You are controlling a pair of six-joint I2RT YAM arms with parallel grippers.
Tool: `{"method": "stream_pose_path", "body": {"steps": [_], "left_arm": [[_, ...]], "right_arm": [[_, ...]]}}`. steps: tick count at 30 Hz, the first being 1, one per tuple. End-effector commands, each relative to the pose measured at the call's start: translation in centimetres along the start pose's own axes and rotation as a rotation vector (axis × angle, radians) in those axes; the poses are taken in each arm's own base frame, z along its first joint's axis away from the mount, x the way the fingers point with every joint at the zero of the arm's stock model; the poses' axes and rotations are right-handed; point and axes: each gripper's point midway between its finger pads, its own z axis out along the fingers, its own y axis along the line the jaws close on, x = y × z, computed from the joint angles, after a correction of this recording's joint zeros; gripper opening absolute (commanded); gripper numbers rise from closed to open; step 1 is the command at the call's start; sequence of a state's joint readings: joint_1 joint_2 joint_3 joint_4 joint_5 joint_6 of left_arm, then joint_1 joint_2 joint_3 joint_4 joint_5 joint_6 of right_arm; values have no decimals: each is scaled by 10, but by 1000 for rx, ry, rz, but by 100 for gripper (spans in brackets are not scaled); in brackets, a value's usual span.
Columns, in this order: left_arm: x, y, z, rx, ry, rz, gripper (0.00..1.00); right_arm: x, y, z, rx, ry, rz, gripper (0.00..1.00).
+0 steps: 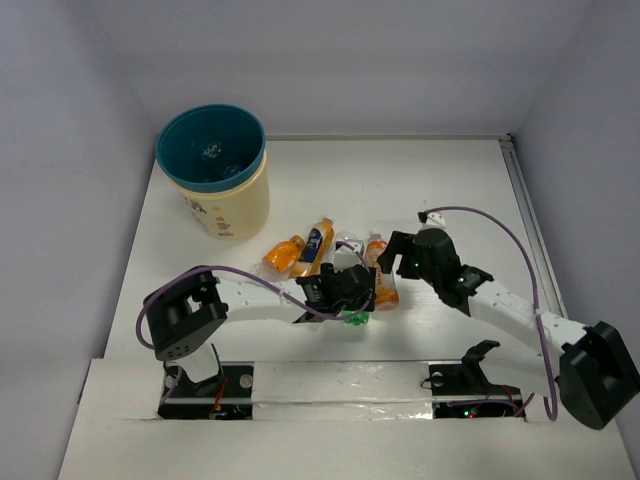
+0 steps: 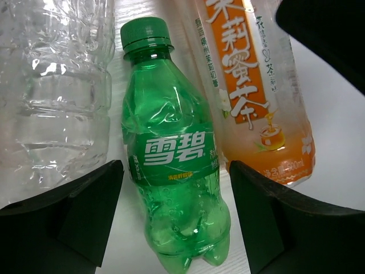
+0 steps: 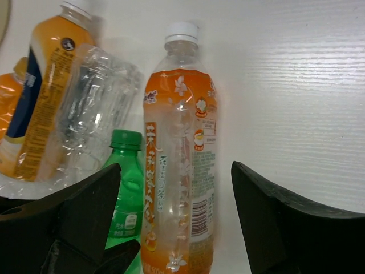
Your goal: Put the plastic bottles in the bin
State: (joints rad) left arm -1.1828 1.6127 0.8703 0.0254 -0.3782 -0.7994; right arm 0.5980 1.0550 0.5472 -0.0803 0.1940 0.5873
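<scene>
I need to lower my right gripper next onto the cap half of the orange-labelled bottle, which lies below it. The green bottle crowds the other half of the orange-labelled bottle.
Several plastic bottles lie in a cluster at mid-table. My left gripper (image 1: 352, 295) hangs over the green bottle (image 2: 177, 171), which lies between its open fingers (image 2: 85, 211) with a gap on each side. A tall orange-labelled bottle (image 3: 181, 171) lies between the open jaws of my right gripper (image 3: 177, 222), untouched. In the top view that bottle (image 1: 386, 293) lies under the right gripper (image 1: 398, 256). A crumpled clear bottle (image 3: 97, 108) and an orange bottle with a blue label (image 3: 43, 85) lie to the left. The teal-rimmed bin (image 1: 212, 170) stands at the back left.
A small orange bottle (image 1: 283, 254) lies at the left end of the cluster. Something clear (image 1: 213, 152) lies inside the bin. Both arms meet close together over the cluster. Grey walls enclose the table on three sides.
</scene>
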Motion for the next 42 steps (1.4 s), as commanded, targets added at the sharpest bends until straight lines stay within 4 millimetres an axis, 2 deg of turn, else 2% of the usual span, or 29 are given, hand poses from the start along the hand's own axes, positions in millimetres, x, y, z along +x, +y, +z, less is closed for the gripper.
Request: {"method": "stream_pose_path", "body": {"steps": [1,6,7,12,14,16,18,23,29,32,33,36,38,39,42], "left_arm": [[-16,-13,2,16,-47,-26,72],[-11,-11,6,12,-39,-20,60],[-10,-11,6,14,-37,-23,59],[-7,-9,3,34,-34,-34,52],[-5,-10,2,43,-28,-36,57],[-2,-9,4,40,-19,-34,67],[0,-9,6,38,-13,-35,71],[7,-3,13,20,-8,-29,74],[10,1,19,-3,-13,-20,73],[8,1,18,1,-24,-26,61],[6,0,16,10,-30,-31,54],[-3,-6,6,53,-55,-53,45],[-14,-14,-6,103,-80,-70,44],[-20,-18,-12,126,-95,-71,42],[-44,-36,-40,214,-149,-90,41]], "right_arm": [[-15,13,12,-59,-8,7,84],[-1,10,30,-49,76,-10,86],[6,8,35,-41,105,-16,87],[9,17,47,-76,133,-33,92],[12,16,50,-69,148,-38,92],[11,17,51,-63,154,-32,92],[9,16,49,-50,162,-23,92],[8,12,52,-4,170,-9,91],[27,3,66,29,233,-12,91],[29,2,65,36,241,-12,81],[28,1,64,39,236,-8,72],[18,0,55,46,190,0,56],[12,1,48,47,173,1,51],[2,5,41,31,140,8,51],[-11,7,27,17,90,18,46]]}}
